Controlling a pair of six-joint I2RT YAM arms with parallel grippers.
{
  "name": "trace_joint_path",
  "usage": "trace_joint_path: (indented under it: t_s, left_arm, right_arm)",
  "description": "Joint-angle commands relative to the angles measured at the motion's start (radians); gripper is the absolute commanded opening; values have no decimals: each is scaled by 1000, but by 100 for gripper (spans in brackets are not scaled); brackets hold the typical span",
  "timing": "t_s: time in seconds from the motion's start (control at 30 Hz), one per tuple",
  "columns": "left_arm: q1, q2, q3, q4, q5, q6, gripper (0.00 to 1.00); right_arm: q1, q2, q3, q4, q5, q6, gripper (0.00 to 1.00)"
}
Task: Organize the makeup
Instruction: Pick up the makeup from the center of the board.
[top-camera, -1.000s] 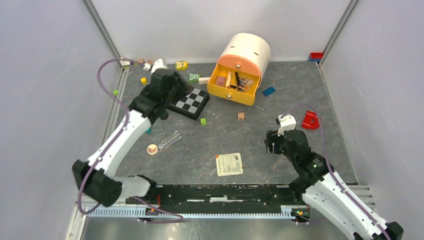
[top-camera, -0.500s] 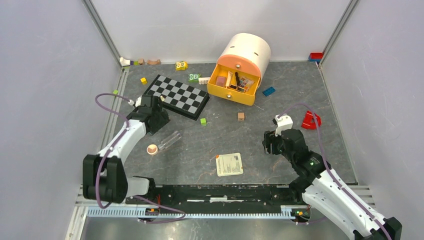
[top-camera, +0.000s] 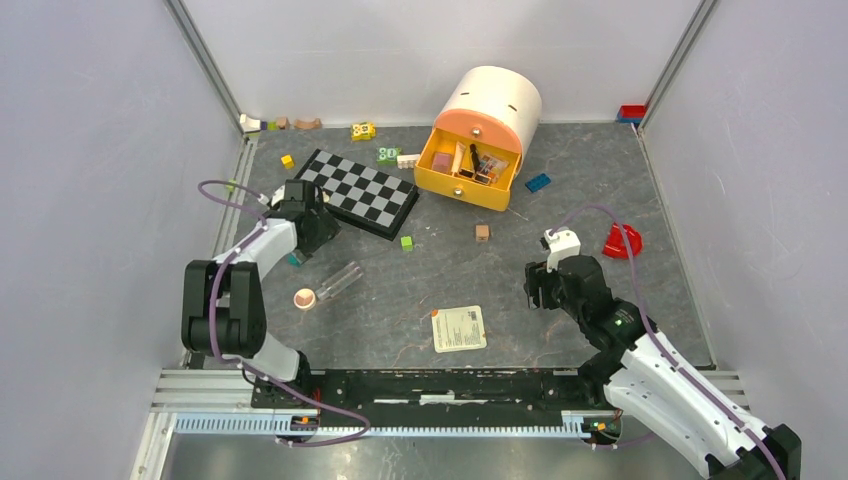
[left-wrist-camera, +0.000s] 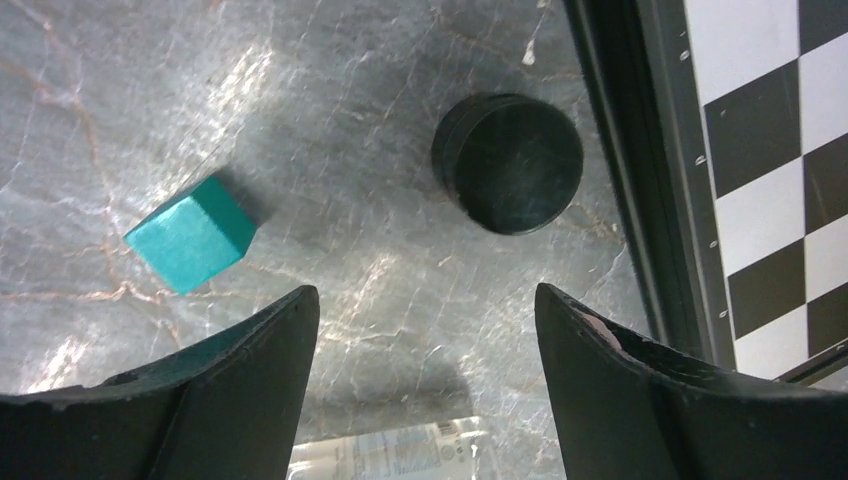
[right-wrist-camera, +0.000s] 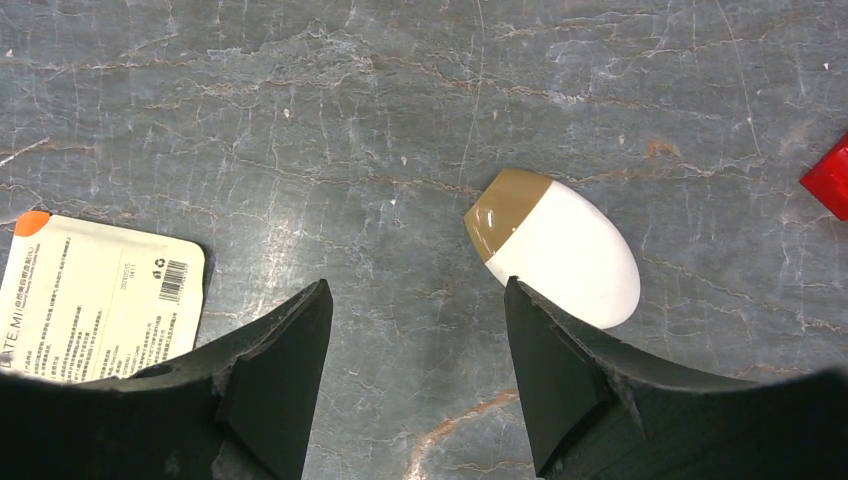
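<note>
My left gripper moves outward next, toward the chessboard's edge, to straddle the black round pot (left-wrist-camera: 508, 163).
My left gripper (left-wrist-camera: 425, 295) hangs open over bare floor, nothing between its fingers. Just ahead of it lie a black round pot (left-wrist-camera: 508, 163) and a teal cube (left-wrist-camera: 190, 245). The clear tube (left-wrist-camera: 400, 455) shows under its jaws. From above, the left gripper (top-camera: 305, 228) is beside the chessboard (top-camera: 362, 192), with the clear tube (top-camera: 338, 281) and round peach compact (top-camera: 304, 298) nearby. My right gripper (right-wrist-camera: 415, 290) is open and empty; the glossy white-and-gold egg-shaped case (right-wrist-camera: 565, 250) lies just past its right finger. The right gripper (top-camera: 540, 285) covers the egg-shaped case from above.
An orange drawer box (top-camera: 470, 170) at the back holds several cosmetics. A printed cream sachet (top-camera: 459, 328) lies near the front middle. A red piece (top-camera: 620, 241) sits at the right. Small toy bricks are scattered along the back and around the chessboard.
My left arm has drawn back from over the chessboard toward the near left, and its jaws have widened. My right gripper has shifted slightly left, jaws unchanged.
</note>
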Motion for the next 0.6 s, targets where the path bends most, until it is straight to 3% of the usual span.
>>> trace_joint_path:
  t_s: [0.0,0.57]
  left_arm:
    - [4,34,64,91,9,9,86]
    - [3,231,244,-20,-86,71,83]
  right_arm:
    - [3,-1,20,38,2,-15,71]
    - [4,-4,26,28,7,-21,71]
